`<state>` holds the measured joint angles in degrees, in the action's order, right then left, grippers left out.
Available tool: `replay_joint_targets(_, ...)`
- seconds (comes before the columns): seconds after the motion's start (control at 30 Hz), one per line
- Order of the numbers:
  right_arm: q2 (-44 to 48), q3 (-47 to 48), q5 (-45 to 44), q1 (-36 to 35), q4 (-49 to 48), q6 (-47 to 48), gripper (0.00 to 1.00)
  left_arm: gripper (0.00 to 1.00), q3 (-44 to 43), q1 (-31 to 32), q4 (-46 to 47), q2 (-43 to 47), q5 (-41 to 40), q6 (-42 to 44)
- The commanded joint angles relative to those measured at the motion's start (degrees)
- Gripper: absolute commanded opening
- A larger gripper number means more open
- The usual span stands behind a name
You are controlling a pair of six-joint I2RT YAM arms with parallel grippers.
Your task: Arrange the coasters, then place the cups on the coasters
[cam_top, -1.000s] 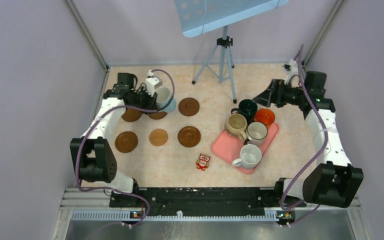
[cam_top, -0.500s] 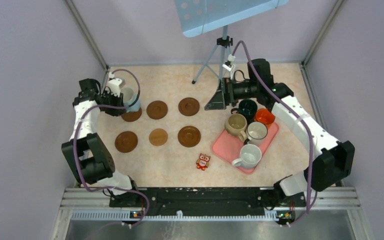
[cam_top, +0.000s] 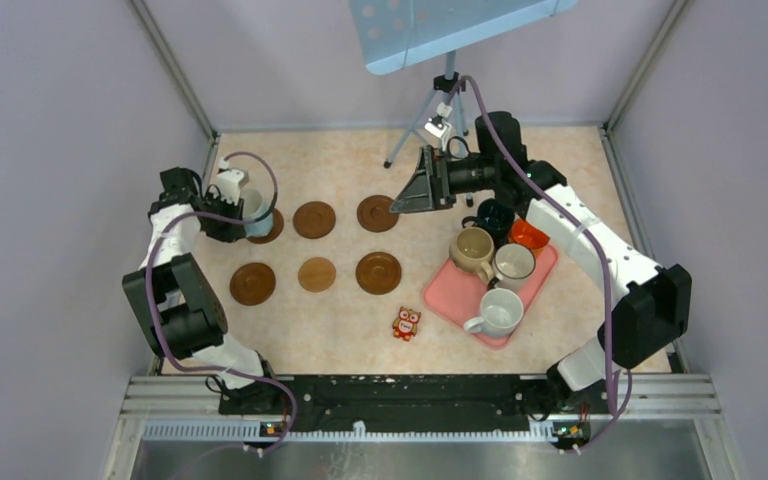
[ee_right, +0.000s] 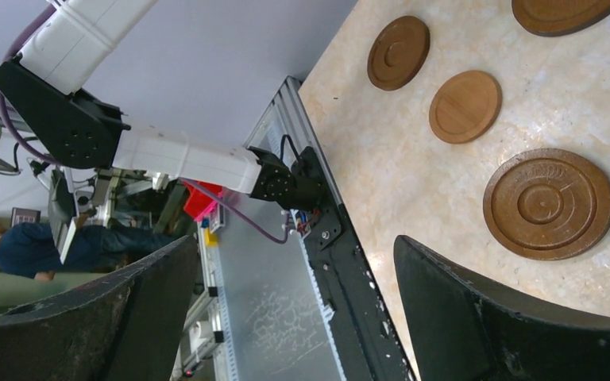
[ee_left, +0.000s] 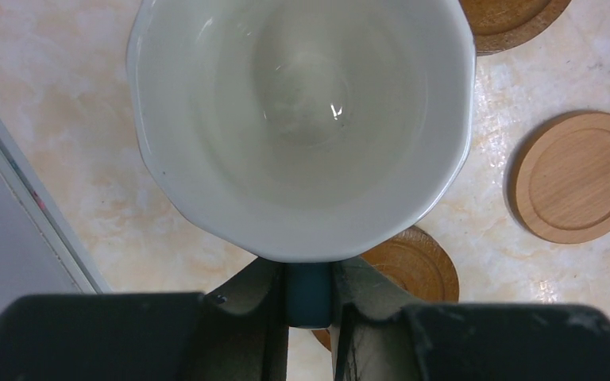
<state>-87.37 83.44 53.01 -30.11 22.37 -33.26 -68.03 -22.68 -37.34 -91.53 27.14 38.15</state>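
Next I need to bring the light blue cup down in my left gripper onto the dark coaster beneath it and release the handle, since the cup is upright over that coaster.
My left gripper [cam_top: 232, 215] [ee_left: 310, 279] is shut on the dark handle of the light blue cup [cam_top: 254, 211] [ee_left: 302, 119]. It holds the cup upright over the back-left coaster [cam_top: 270, 229] [ee_left: 410, 266]; I cannot tell whether they touch. Five more coasters lie bare: dark ones [cam_top: 314, 219], [cam_top: 377, 213], [cam_top: 252, 283], [cam_top: 378, 272] and a tan one [cam_top: 317, 274] [ee_right: 465, 106]. The dark green [cam_top: 494, 213], orange [cam_top: 530, 234], beige [cam_top: 472, 250] and two white cups [cam_top: 513, 265], [cam_top: 500, 311] stand on the pink tray [cam_top: 445, 300]. My right gripper [cam_top: 407, 197] [ee_right: 294, 309] hangs open and empty, just right of the back-right coaster.
A small red owl figure [cam_top: 406, 323] stands near the front, left of the tray. A tripod [cam_top: 446, 115] with a blue perforated board stands at the back middle, close behind the right arm. Grey walls close in the table on three sides.
The left arm carried the light blue cup leftward from the middle back coaster to the back-left one. The right arm swung from the far right to the middle, its jaws staying wide.
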Motion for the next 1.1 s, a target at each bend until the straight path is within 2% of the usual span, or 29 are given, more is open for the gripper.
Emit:
replay_joint_targets(0.0, 1.6, 0.7, -0.2, -0.4, -1.8, 0.2, 0.92, 0.0, -1.0, -0.9, 5.3, 0.6, 1.2, 1.5)
replay_joint_targets(1.07, 0.7, -1.0, -0.2, -0.5, -0.6, 1.6, 0.93, 0.01, -3.6, -0.8, 7.2, -5.4, 2.8, 1.7)
